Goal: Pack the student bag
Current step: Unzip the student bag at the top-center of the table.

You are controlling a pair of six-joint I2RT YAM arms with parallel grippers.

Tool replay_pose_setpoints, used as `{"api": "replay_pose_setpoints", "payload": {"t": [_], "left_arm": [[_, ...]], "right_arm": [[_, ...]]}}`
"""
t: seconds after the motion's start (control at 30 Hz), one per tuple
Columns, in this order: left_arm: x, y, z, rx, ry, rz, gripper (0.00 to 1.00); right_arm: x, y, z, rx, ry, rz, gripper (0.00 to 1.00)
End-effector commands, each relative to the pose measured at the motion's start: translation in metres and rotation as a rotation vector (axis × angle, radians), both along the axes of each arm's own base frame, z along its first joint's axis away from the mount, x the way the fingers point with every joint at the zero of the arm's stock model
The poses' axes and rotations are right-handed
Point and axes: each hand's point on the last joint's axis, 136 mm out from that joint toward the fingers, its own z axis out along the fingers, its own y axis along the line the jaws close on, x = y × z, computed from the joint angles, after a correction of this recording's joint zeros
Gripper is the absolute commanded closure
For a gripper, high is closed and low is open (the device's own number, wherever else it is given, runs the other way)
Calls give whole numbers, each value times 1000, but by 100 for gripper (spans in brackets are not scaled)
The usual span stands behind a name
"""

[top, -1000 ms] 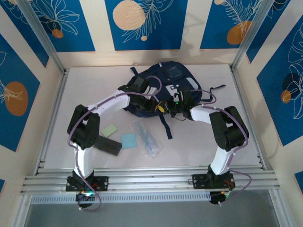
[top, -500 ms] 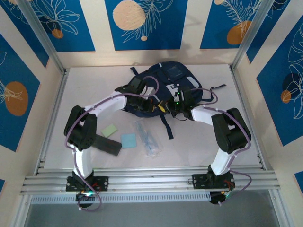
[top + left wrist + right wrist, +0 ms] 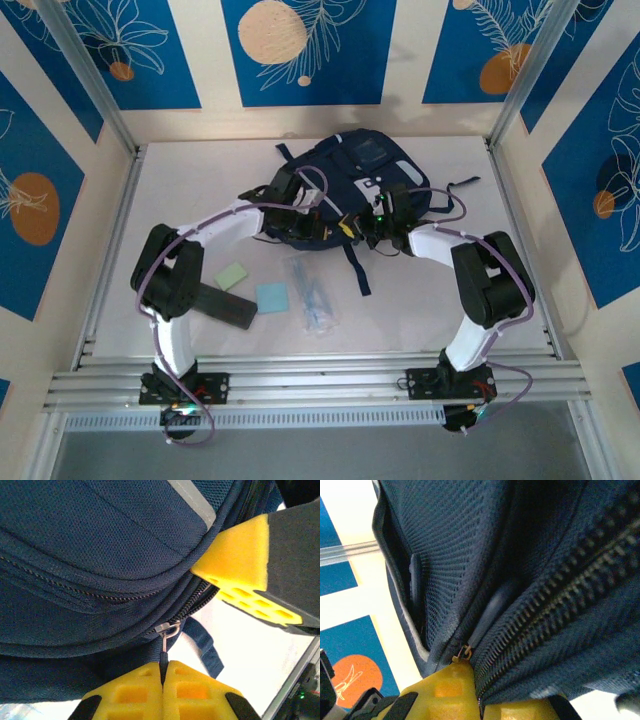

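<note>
The zipper pull (image 3: pixel 164 656) stays in my left gripper while my right gripper needs to move away toward the side bar. The bag's fabric should be released only after that.
The student bag (image 3: pixel 350 170), dark navy with a grey patch, lies at the back centre of the table. Both grippers meet at its near edge. My left gripper (image 3: pixel 330 224) (image 3: pixel 163 672) is shut on the black zipper pull (image 3: pixel 164 656). The metal slider (image 3: pixel 167 628) sits just above it on the zipper track. My right gripper (image 3: pixel 356 228) (image 3: pixel 481 700) is shut on the bag's fabric beside an open zipper row (image 3: pixel 555 605). One of its yellow fingers (image 3: pixel 240 565) presses the bag's seam in the left wrist view. A second small slider (image 3: pixel 465 652) sits at the left fingertip.
In front of the bag lie a green sticky pad (image 3: pixel 232 276), a blue sticky pad (image 3: pixel 271 297), a black case (image 3: pixel 225 307) and a clear pouch of pens (image 3: pixel 312 293). A loose bag strap (image 3: pixel 357 270) trails toward them. Metal rails edge the table.
Both grippers have stayed clamped on the bag's near edge and moved slightly apart. The left elbow swung left, and the loose strap slid a little to the right.
</note>
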Motion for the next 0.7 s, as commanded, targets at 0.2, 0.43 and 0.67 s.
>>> {"api": "replay_pose_setpoints", "payload": {"t": [0.2,0.43,0.67], "left_arm": [[18,67,-27,151,33,184,100],[53,129,-24,246,-39,309,100],[93,137,5,310,-214,300,100]], "right_arm": [[17,-27,-8,-33,-21,-133,100],[11,-45,-7,-67,-33,-127,100],[9,-55,4,-88,-78,-46,100]]}}
